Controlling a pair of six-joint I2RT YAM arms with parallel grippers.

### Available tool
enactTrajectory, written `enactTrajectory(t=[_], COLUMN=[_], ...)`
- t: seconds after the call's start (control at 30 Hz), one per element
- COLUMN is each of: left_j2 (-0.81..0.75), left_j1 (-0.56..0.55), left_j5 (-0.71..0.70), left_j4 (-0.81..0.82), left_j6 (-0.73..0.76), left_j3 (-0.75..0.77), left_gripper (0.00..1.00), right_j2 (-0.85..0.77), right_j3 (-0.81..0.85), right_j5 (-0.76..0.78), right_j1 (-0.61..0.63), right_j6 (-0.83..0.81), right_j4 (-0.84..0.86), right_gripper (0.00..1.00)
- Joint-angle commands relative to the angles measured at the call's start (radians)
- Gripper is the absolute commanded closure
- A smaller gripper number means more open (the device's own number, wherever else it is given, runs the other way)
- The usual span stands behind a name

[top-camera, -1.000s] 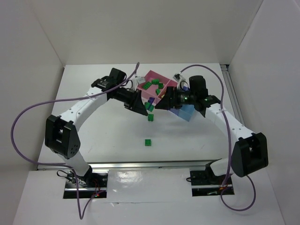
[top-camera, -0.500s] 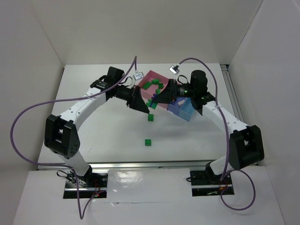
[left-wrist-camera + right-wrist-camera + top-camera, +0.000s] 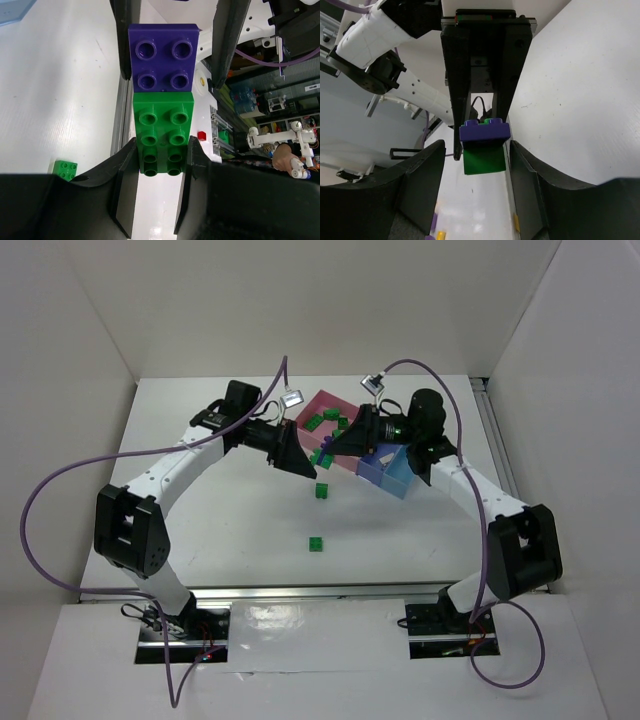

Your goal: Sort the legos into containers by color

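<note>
I should next move my left gripper away from the purple lego and outward over the pink container (image 3: 352, 454) below, since green legos are in there.
My left gripper (image 3: 161, 150) is shut on a green lego (image 3: 163, 125), which hangs in the air with a dark purple lego (image 3: 162, 57) stuck to its far end. My right gripper (image 3: 476, 147) faces it, jaws on either side of the purple lego (image 3: 485, 132). One finger (image 3: 123, 45) touches the lego; the other finger (image 3: 227, 45) stands a little off it. In the top view the two grippers meet at the joined legos (image 3: 323, 450), by the near edge of the pink container (image 3: 352, 454), which holds several green legos.
A blue container (image 3: 383, 472) and a light blue one (image 3: 405, 478) lie under the right arm. Two loose green legos lie on the white table, one near the grippers (image 3: 322, 490) and one nearer the bases (image 3: 316, 543).
My right gripper has risen beside the left one. Its jaws have narrowed from wide open to either side of the purple lego. The left gripper has kept its grip.
</note>
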Motion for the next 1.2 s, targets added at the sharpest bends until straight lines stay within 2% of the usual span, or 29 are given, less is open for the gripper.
enactTrajectory(t=[0.0, 0.13, 0.37, 0.5, 0.53, 0.67, 0.73, 0.77, 0.87, 1.17], left_j2=[-0.039, -0.039, -0.039, -0.039, -0.039, -0.039, -0.039, -0.039, -0.03, -0.03], left_j1=[0.003, 0.014, 0.023, 0.023, 0.023, 0.023, 0.023, 0.023, 0.023, 0.023], left_j5=[0.048, 0.057, 0.066, 0.066, 0.066, 0.066, 0.066, 0.066, 0.066, 0.066], left_j4=[0.039, 0.048, 0.048, 0.048, 0.048, 0.057, 0.057, 0.057, 0.057, 0.057], left_j6=[0.0, 0.0, 0.0, 0.0, 0.0, 0.0, 0.0, 0.0, 0.0, 0.0], left_j3=[-0.003, -0.003, -0.003, -0.013, -0.013, -0.013, -0.013, -0.013, -0.013, -0.013], left_gripper=[1.0, 1.0, 1.0, 1.0, 1.0, 1.0, 1.0, 1.0, 1.0, 1.0], right_j2=[0.015, 0.036, 0.056, 0.056, 0.067, 0.067, 0.067, 0.067, 0.067, 0.087], right_j3=[0.027, 0.039, 0.05, 0.059, 0.059, 0.05, 0.05, 0.05, 0.05, 0.059], right_j5=[-0.02, -0.02, -0.031, -0.031, -0.031, -0.02, -0.02, -0.02, -0.031, -0.031], right_j1=[0.003, 0.031, 0.051, 0.062, 0.062, 0.062, 0.062, 0.062, 0.062, 0.062], right_j6=[-0.035, -0.086, -0.11, -0.11, -0.11, -0.097, -0.078, -0.068, -0.058, -0.038], right_j4=[-0.005, -0.08, -0.1, -0.1, -0.1, -0.06, -0.039, -0.038, -0.028, -0.003], right_gripper=[0.38, 0.38, 0.38, 0.45, 0.52, 0.65, 0.65, 0.6, 0.55, 0.49])
